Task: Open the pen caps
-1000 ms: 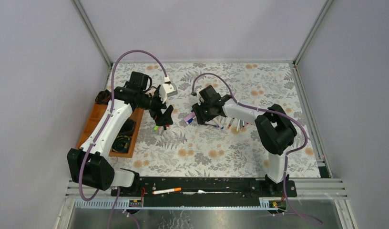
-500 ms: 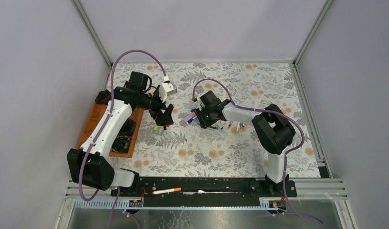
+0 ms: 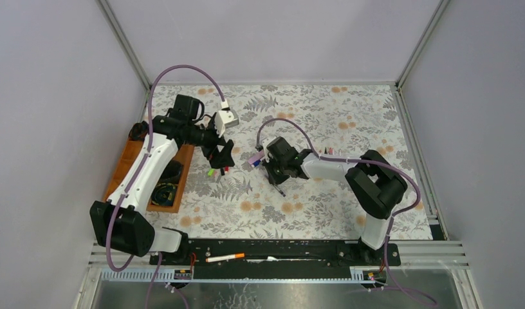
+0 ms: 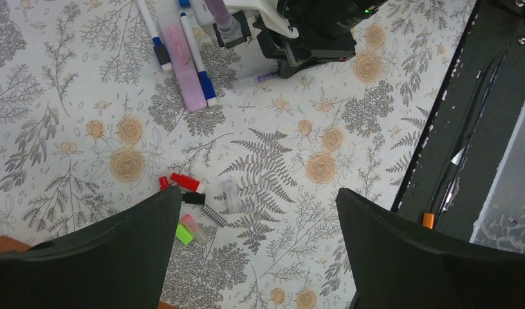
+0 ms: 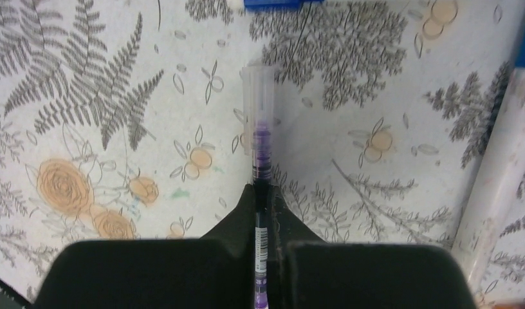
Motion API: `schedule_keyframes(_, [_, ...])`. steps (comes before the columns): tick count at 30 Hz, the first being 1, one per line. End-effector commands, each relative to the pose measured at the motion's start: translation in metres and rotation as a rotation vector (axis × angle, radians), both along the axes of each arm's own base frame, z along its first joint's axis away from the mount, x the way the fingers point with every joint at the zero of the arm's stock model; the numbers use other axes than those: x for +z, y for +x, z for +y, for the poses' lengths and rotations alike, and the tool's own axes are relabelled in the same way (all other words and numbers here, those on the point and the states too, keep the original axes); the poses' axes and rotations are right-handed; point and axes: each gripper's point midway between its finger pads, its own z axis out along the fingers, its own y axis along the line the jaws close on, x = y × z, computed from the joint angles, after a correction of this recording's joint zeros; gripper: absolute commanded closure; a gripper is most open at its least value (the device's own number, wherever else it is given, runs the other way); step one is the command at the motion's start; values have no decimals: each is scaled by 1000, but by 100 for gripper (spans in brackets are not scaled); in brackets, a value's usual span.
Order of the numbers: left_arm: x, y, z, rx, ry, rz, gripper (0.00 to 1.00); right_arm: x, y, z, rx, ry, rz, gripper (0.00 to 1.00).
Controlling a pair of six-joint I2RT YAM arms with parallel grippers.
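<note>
The purple pen's clear cap sticks out past my right gripper's fingers, so my left gripper will move back and across and close on it next.
My right gripper (image 5: pixel 263 190) is shut on a slim purple pen (image 5: pixel 261 161) low over the cloth. The pen's clear cap (image 5: pixel 258 84) is on and sticks out ahead of the fingertips. From above, the right gripper (image 3: pixel 273 169) sits mid-table beside a pink highlighter (image 3: pixel 253 159). My left gripper (image 4: pixel 257 193) hangs open above several loose pen caps: red (image 4: pixel 184 182), black (image 4: pixel 194 198), green (image 4: pixel 184 233), pink (image 4: pixel 194 225) and clear (image 4: pixel 229 195). The left gripper (image 3: pixel 221 158) holds nothing.
More pens (image 4: pixel 199 64) with blue ends lie by the pink highlighter (image 4: pixel 183 71). A wooden tray (image 3: pixel 128 161) with dark items stands at the left edge. An orange-tipped pen (image 3: pixel 224 257) rests on the black base rail (image 3: pixel 298 251).
My right gripper has moved nearer, dropped low and shut on the purple pen. The left arm has stayed where it was, open.
</note>
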Motion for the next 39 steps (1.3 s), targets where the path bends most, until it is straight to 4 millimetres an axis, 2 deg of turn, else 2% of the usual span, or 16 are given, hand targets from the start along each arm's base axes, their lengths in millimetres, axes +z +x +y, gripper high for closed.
schedule_keyframes(1, [-7,-15,-1,-89,-16,-7,2,16,-29,-7,26,23,59,100])
schedule_keyframes(5, [-26,-33,-2,-200,-23,-6,2,55,-47,11,99,162,107,100])
schedule_keyframes(10, [-39,-58,-9,-371,-72,-70,2,93,-81,36,220,333,265,100])
schedule_keyframes(15, [-44,-61,-16,-446,-40,-197,6,125,-98,53,306,468,407,100])
schedule_keyframes(19, [-51,-62,-20,-489,37,-287,9,143,-99,63,347,544,501,100])
schedule_keyframes(23, [-59,-63,-22,-513,86,-298,11,149,-99,69,367,578,550,100])
schedule_keyframes(31, [-77,-68,-28,-549,156,-309,28,150,-96,73,364,605,605,100])
schedule_keyframes(39, [-87,-71,-37,-551,152,-293,67,149,-93,78,350,637,635,100])
